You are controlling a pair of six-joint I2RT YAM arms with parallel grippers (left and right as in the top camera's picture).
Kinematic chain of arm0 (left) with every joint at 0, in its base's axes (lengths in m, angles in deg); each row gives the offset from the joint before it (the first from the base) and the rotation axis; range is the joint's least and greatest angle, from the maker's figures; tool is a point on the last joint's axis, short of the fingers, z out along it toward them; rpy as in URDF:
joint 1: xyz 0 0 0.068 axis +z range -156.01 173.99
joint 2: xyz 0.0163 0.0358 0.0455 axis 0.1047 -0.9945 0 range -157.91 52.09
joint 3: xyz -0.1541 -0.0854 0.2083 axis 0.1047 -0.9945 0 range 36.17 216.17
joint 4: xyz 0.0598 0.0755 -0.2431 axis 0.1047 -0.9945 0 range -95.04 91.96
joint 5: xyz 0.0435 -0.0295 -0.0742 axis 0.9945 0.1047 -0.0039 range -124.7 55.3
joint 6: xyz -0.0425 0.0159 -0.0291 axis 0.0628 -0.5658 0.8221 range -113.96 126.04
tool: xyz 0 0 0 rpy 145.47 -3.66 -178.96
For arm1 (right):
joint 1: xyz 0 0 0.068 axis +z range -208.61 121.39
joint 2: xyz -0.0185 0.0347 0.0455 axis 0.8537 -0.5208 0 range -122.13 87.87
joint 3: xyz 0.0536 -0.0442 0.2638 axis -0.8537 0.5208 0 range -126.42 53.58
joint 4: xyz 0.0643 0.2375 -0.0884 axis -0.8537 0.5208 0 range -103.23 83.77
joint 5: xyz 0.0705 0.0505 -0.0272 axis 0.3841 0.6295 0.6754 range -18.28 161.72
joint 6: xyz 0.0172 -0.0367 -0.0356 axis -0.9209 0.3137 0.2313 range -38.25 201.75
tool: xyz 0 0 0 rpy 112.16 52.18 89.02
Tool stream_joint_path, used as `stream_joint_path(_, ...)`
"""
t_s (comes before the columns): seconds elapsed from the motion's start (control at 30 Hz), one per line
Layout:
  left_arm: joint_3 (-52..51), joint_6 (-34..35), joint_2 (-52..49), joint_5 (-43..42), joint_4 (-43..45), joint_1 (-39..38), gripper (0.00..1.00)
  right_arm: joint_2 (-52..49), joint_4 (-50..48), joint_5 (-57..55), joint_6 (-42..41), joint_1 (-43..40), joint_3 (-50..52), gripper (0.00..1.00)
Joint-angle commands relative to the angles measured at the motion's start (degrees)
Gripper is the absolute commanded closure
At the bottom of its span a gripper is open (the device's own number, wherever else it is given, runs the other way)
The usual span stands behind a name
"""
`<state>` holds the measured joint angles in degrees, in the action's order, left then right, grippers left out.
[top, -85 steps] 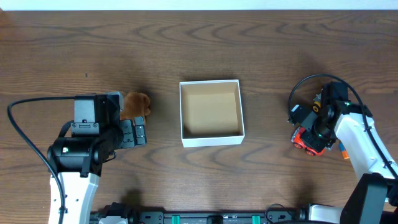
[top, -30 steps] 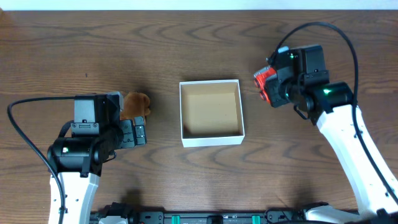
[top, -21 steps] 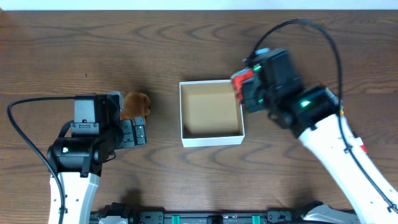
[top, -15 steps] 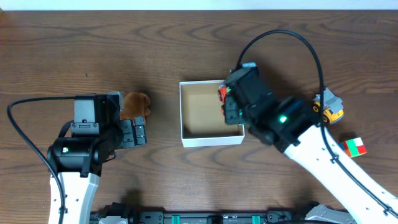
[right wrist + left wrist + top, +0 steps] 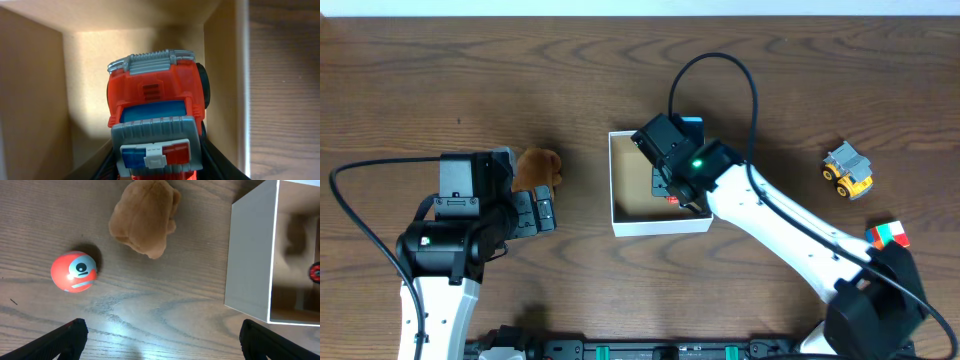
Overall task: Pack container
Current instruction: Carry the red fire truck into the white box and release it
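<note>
My right gripper is going to move down next, beside the container's side facing the yellow truck, and then open.
The container is a square white box with a tan inside at the table's middle; its white wall shows in the left wrist view. My right gripper is inside it, shut on a red toy truck with a grey roof and blue-and-red lights, held near the box's right wall. My left gripper is open and empty left of the box. A brown plush toy lies beside it, also in the left wrist view. A red ball with a face lies on the table.
A yellow and grey toy truck stands at the right of the table. A red, white and green block lies near the right front.
My right arm lifted the red truck from the table's right side and carried it left over and down into the box. The left arm has not moved.
</note>
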<state>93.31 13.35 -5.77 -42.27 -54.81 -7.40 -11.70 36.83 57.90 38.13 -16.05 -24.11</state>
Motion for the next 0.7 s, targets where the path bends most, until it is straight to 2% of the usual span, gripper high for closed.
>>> stream_joint_path(0.0, 0.94, 0.33, -0.11, -0.61, -0.17, -0.04, 0.02, -1.55, -0.57, -0.48, -0.04, -0.70, -0.96, 0.99)
stream_joint_path(0.27, 0.94, 0.33, -0.11, -0.61, -0.22, -0.04, 0.02, -4.33, -2.97, 2.84, -0.02, -4.31, -0.96, 0.98)
stream_joint_path(0.47, 0.94, 0.33, -0.11, -0.61, -0.22, -0.04, 0.02, -5.57, -2.93, 5.07, -0.02, -5.44, -0.94, 0.89)
stream_joint_path(0.53, 0.94, 0.33, -0.11, -0.61, -0.22, -0.04, 0.02, -5.57, -3.15, 5.07, 0.00, -5.42, -0.96, 0.84)
stream_joint_path(0.6, 0.94, 0.33, -0.11, -0.61, -0.22, -0.04, 0.02, -5.57, -3.15, 5.09, 0.00, -5.42, -0.96, 0.73)
stream_joint_path(0.67, 0.94, 0.33, -0.11, -0.61, -0.22, -0.04, 0.02, -5.57, -3.04, 5.27, 0.02, -5.42, -0.96, 0.68)
